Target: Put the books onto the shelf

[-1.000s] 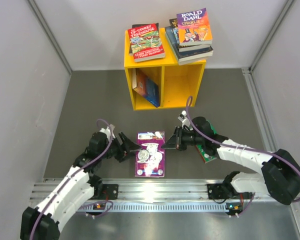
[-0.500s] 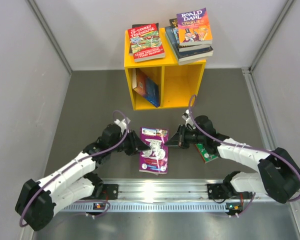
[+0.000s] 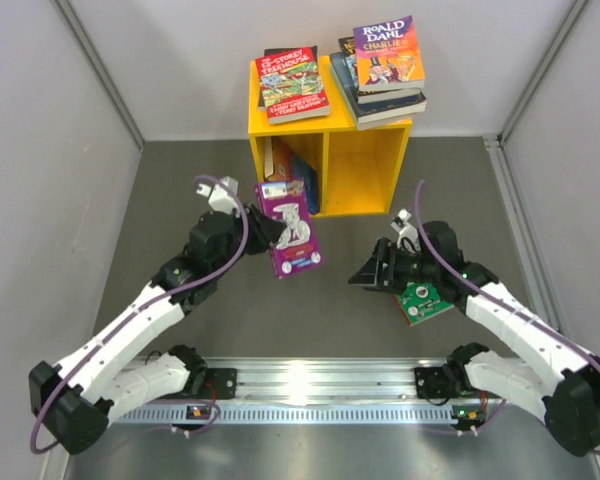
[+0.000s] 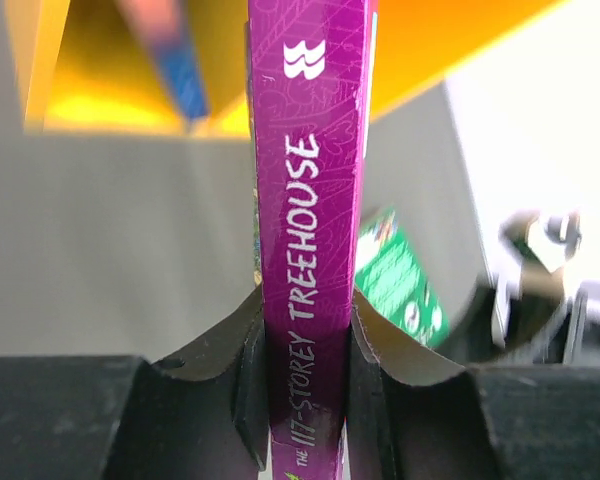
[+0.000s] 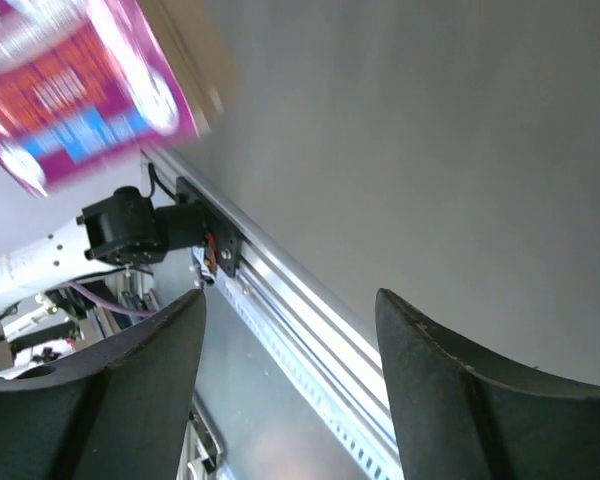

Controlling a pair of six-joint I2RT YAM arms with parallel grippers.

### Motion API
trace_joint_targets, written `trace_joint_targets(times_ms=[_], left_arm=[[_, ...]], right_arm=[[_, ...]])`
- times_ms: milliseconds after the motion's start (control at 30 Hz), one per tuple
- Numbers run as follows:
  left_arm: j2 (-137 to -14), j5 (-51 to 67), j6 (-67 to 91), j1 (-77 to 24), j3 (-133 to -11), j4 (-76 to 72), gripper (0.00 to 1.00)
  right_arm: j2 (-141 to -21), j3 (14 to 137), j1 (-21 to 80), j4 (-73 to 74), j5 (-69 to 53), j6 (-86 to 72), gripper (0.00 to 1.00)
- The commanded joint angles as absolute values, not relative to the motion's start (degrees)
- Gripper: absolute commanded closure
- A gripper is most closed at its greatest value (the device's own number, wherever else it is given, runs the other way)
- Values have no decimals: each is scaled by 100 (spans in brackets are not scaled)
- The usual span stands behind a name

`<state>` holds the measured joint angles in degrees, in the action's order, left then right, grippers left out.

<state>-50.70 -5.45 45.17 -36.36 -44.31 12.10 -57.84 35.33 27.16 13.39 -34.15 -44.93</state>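
The left gripper turns next and pushes outward through the open front of the shelf section with the leaning book (image 3: 294,167) to release the purple book (image 3: 292,232).
My left gripper (image 3: 265,228) is shut on a purple book (image 3: 292,232) and holds it in the air just in front of the left compartment of the yellow shelf (image 3: 328,160). In the left wrist view the purple book's spine (image 4: 308,200) stands upright between the fingers (image 4: 248,370) of my left gripper (image 4: 305,315), with the shelf (image 4: 100,100) beyond. My right gripper (image 3: 360,277) is open and holds nothing, to the right of the lifted book; a green book (image 3: 423,301) lies on the floor beneath that arm. The right gripper (image 5: 290,310) shows wide-apart fingers.
Two books (image 3: 292,83) lie on the shelf top at left and a stack topped by an orange Roald Dahl book (image 3: 388,55) at right. Another book (image 3: 302,172) leans inside the left compartment. A metal rail (image 3: 310,375) runs along the near edge. Grey walls close in both sides.
The left arm has lifted the purple book off the floor and carried it up towards the shelf. The right gripper has let go of it, opened and drawn back to the right.
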Motion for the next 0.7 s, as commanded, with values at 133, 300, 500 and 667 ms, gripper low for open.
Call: trace_joint_targets(times_ms=[133,300,500,667], left_arm=[[-6116,-1344,3718,-3647,-5484,-1440,100],[-6933,-1863,3183,-3761,-6020,-1889,100],[-7619,-3247,2227,-4376,-6003,-3048,100],[-8172,-4288,1530,-4798,-5775,-4548,100]], right_arm=[[-4808,3911,2435,2943,-3112,-3991,31],[-4922,4490,2215,3998,-2892,-3332,31],[-4887,4834,2153,4578,-2646,-2910,32],[-4922,4940,2153,5026,-2566,-2637,33]])
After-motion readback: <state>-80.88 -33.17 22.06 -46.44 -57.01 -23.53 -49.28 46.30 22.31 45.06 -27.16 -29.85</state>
